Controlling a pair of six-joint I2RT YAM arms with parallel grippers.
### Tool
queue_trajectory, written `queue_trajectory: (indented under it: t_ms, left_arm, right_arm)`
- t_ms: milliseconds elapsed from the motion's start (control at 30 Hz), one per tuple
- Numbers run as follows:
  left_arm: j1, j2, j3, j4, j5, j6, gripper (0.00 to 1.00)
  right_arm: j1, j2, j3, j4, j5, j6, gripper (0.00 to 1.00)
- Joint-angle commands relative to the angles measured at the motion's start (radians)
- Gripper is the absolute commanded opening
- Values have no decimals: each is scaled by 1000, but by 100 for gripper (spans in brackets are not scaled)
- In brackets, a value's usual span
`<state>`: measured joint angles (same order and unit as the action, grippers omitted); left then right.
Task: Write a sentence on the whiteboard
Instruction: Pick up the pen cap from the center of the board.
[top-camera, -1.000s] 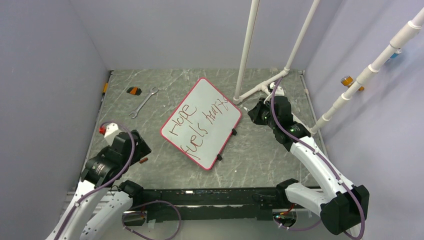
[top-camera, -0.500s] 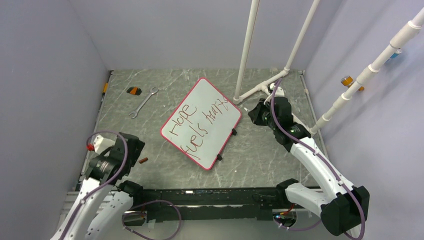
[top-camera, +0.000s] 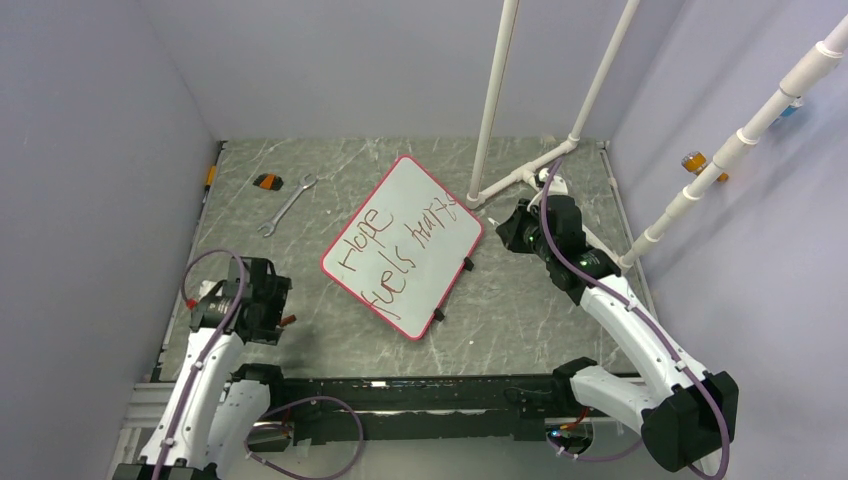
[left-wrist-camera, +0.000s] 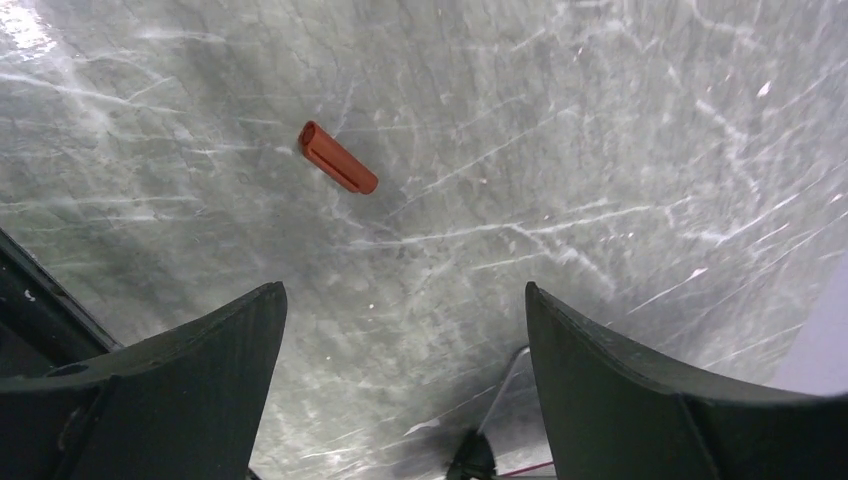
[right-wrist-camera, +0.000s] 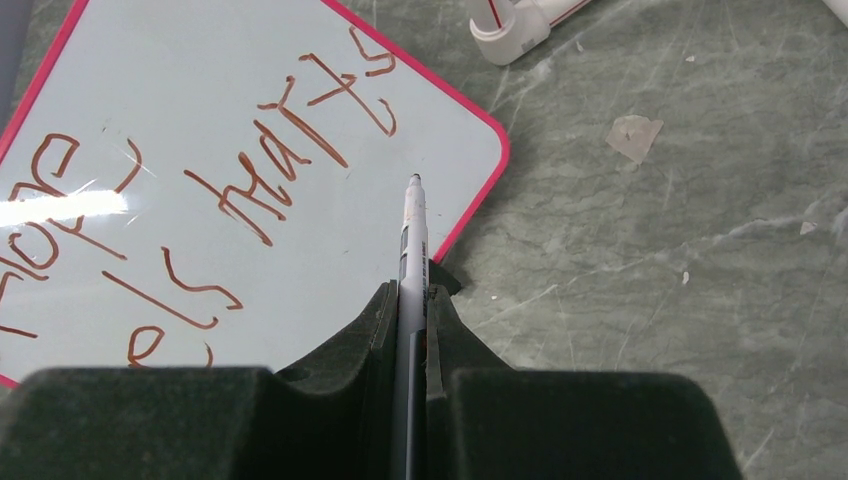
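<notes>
The red marker cap (top-camera: 288, 320) (left-wrist-camera: 338, 171) is below my left gripper, to its left in the wrist view. I need to lower my left gripper's open fingers that way next, so they go around both sides of the cap.
The whiteboard (top-camera: 420, 195), pale with a red-pink frame, lies tilted in the middle of the table. On it the sentence (top-camera: 362, 236) runs in two lines of red-brown marker. In the right wrist view the whiteboard (right-wrist-camera: 200, 80) fills the upper left, with the sentence (right-wrist-camera: 312, 132) across it. My right gripper (right-wrist-camera: 408, 295) is shut on a white marker (right-wrist-camera: 412, 240). Its tip points at the board's surface close to the right rim. My right gripper (top-camera: 512, 228) hangs just off the board's right corner. My left gripper (top-camera: 272, 300) is open at the near left, and my left gripper (left-wrist-camera: 405, 290) holds nothing. A red marker cap (left-wrist-camera: 338, 171) lies on the table ahead of it.
A steel wrench (top-camera: 288, 204) and a small orange-black object (top-camera: 267, 181) lie at the far left. White pipes (top-camera: 510, 185) stand behind the board, one foot (right-wrist-camera: 510, 30) close to its corner. A scrap of tape (right-wrist-camera: 634, 135) sticks to the table. Walls close in on both sides.
My left arm has swung its wrist round and come down toward the table at the near left. The red cap lies where it was. The right arm and marker have barely moved.
</notes>
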<state>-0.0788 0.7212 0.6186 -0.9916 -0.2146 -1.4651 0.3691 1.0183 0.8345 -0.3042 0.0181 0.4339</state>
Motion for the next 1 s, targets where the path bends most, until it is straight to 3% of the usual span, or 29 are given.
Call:
queue_trajectory:
  t_ms: [0,67,167,233,667,967]
  left_arm:
    - [53,0,5,-6,25,-93,91]
    - [83,37,-4,10,68,-90,88]
    - [143,131,3,2,123,-73,72]
    - [149,176,7,2,131,-69,67]
    - [158,243,-47,87,63,-104,71]
    - [165,325,-78,153,54,-150,62]
  right_arm:
    - [6,-30,-7,44,16,-14,0]
    - [9,-30,-8,42,20,-16,0]
    - [12,-30,-8,40,27,-16,0]
    - [14,-30,-9,40,29,-18,0]
    - [21,-17,-11,44,32,-18,0]
    - [28,-8,-12,43,37,-20,0]
